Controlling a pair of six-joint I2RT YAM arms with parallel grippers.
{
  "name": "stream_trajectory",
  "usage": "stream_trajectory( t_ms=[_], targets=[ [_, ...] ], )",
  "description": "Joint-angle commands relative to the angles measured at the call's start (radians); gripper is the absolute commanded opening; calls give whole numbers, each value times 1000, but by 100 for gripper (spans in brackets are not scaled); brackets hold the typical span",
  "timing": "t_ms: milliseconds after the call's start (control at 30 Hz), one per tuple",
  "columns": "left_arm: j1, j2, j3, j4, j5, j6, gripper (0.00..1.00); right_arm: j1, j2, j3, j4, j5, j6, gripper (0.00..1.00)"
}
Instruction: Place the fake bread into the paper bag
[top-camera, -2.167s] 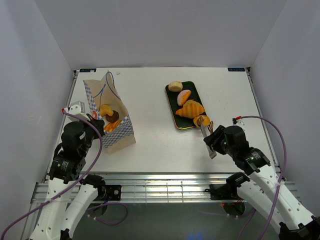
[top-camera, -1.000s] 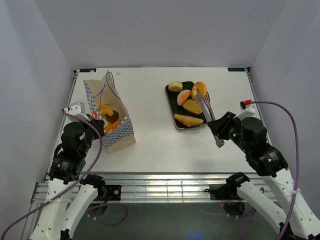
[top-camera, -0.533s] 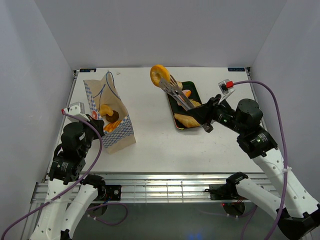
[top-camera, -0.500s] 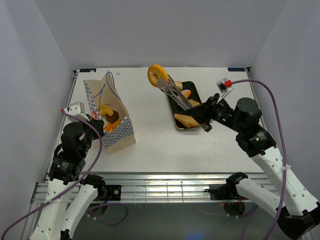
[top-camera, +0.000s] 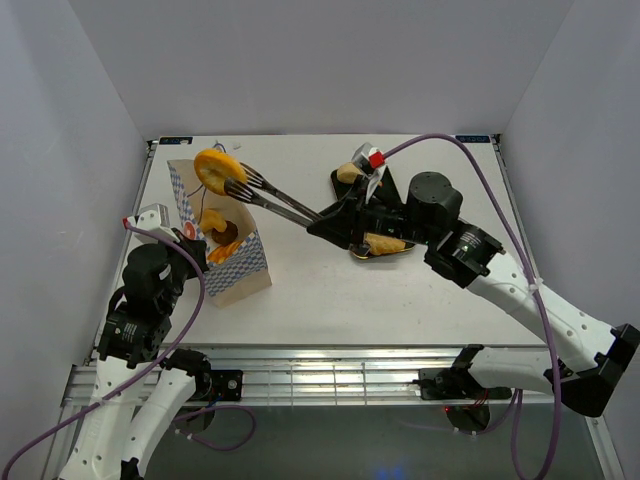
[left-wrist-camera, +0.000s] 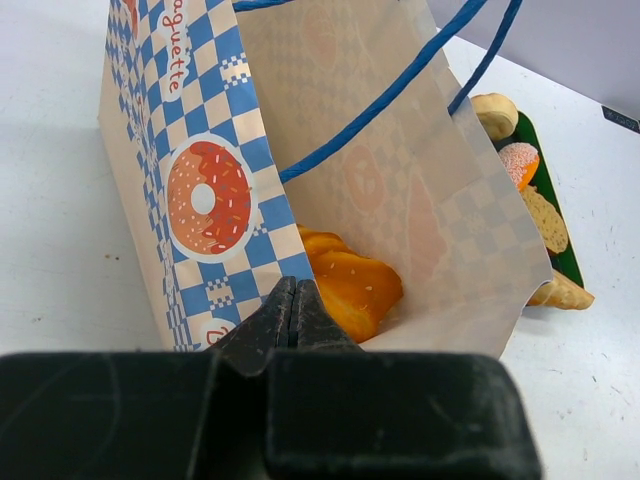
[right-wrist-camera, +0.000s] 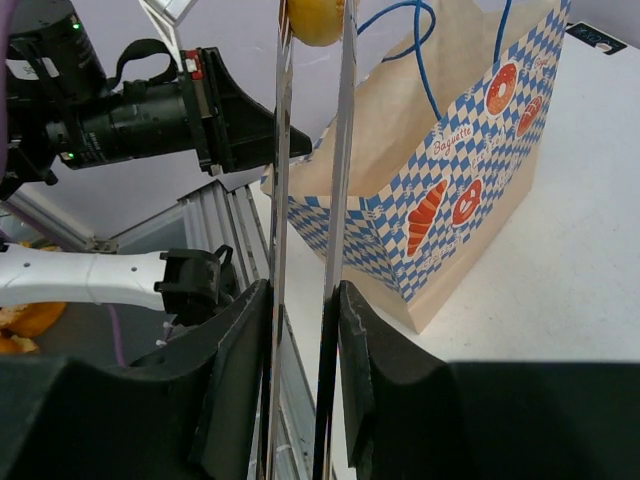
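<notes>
My right gripper should move gently to the left in the top view next and open the tongs to let go of the bun over the bag's opening (top-camera: 218, 207) (right-wrist-camera: 402, 125), because it is wide open below the bun.
My right gripper (top-camera: 338, 216) is shut on a pair of metal tongs (top-camera: 277, 199), and the tongs pinch a round golden bun (top-camera: 214, 170) above the open top of the cream paper bag (top-camera: 238, 270). In the right wrist view the bun (right-wrist-camera: 315, 20) sits at the tong tips above the bag (right-wrist-camera: 455, 190). My left gripper (left-wrist-camera: 293, 292) is shut on the bag's near rim (left-wrist-camera: 270, 230). Golden bread pieces (left-wrist-camera: 352, 287) lie inside the bag. More bread (top-camera: 385, 243) stays on the dark tray, partly hidden by my right arm.
The dark tray (left-wrist-camera: 566, 256) lies right of the bag, holding a sprinkled piece (left-wrist-camera: 520, 160) and a pale bun (top-camera: 349, 172). The bag's blue string handles (left-wrist-camera: 400, 85) stand above its mouth. White walls enclose the table on three sides.
My right arm has swung the tongs and bun leftwards from above the tray to above the bag's mouth. The left arm and bag have not moved.
</notes>
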Motion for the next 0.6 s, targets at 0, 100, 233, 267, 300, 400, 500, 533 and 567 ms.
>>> stream_trajectory(
  t_ms=[0,100,233,267,300,400,500,533,567],
  targets=[
    [4,8,31,-49,-21,0,0,27,41,67,56,60,-54,34],
    [4,3,40,-63,-61,-24,0,33,67,70,65,74,-57,34],
    [4,-12,43,-101,-159,-96,0,42,107,96,102,72,-59,34],
    [4,-13,49,-109,-187,-110,0,45,126,103,101,72,-60,34],
    [4,-21,52,-115,-197,-121,0,48,133,109,102,69,-65,34],
    [4,-23,68,-132,-236,-156,0,59,163,134,102,66,-73,34],
    [4,-23,77,-153,-270,-195,0,68,186,149,98,75,-74,34],
    [2,-26,78,-159,-277,-222,0,70,192,152,96,80,-76,34],
    [4,-27,78,-162,-282,-228,0,71,192,152,98,86,-76,34]
  ],
)
